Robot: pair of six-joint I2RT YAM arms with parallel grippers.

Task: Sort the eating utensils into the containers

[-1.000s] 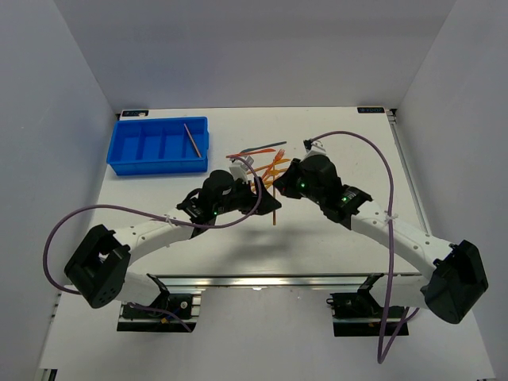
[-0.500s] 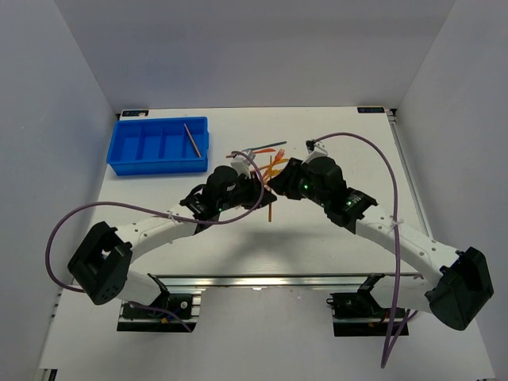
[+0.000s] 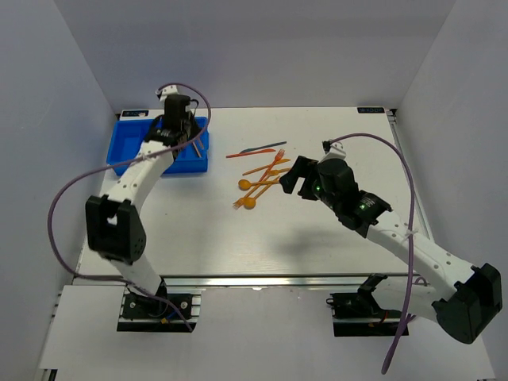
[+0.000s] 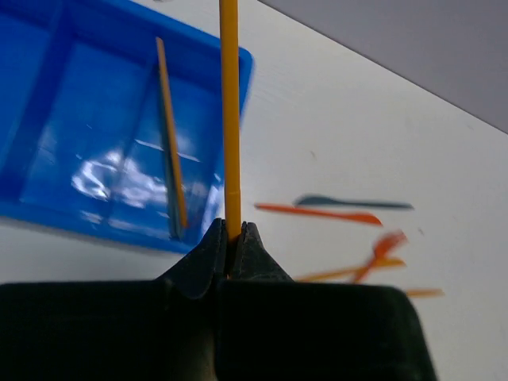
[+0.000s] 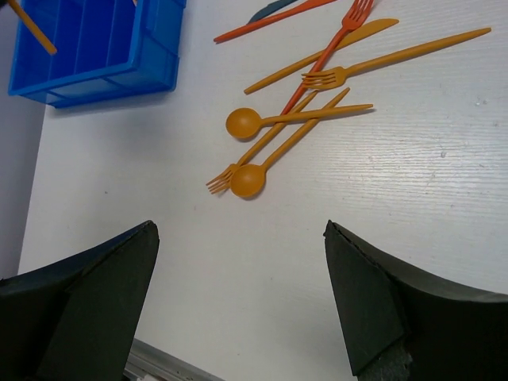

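Another orange stick is in the tray's end section (image 3: pixel 198 146) (image 4: pixel 178 141). My left gripper will next move down and outward toward that stick, and then open.
My left gripper (image 4: pixel 232 230) is shut on an orange chopstick-like stick (image 4: pixel 230 119) that points straight out from the jaws, over the right end of the blue tray (image 4: pixel 79 218). Another orange stick (image 4: pixel 171 143) lies in that end compartment beside a dark one. In the top view the left gripper (image 3: pixel 181 127) hangs above the tray (image 3: pixel 127 168). My right gripper (image 5: pixel 242 270) stands wide open and empty over bare table, just short of the loose utensils (image 5: pixel 309 103): orange spoons, forks, knives, a red fork. In the top view it (image 3: pixel 290 179) sits right of the pile (image 3: pixel 258 178).
A red knife (image 4: pixel 317 213) and a dark blue knife (image 4: pixel 353 203) lie at the far side of the pile. The tray's left compartments (image 5: pixel 71 32) look empty. White walls close in the table at the back and both sides.
Both grippers met at the pile; the left shut on the stick and the right opened. The left arm has since swung far left to the tray with the stick; the right drew back slightly.
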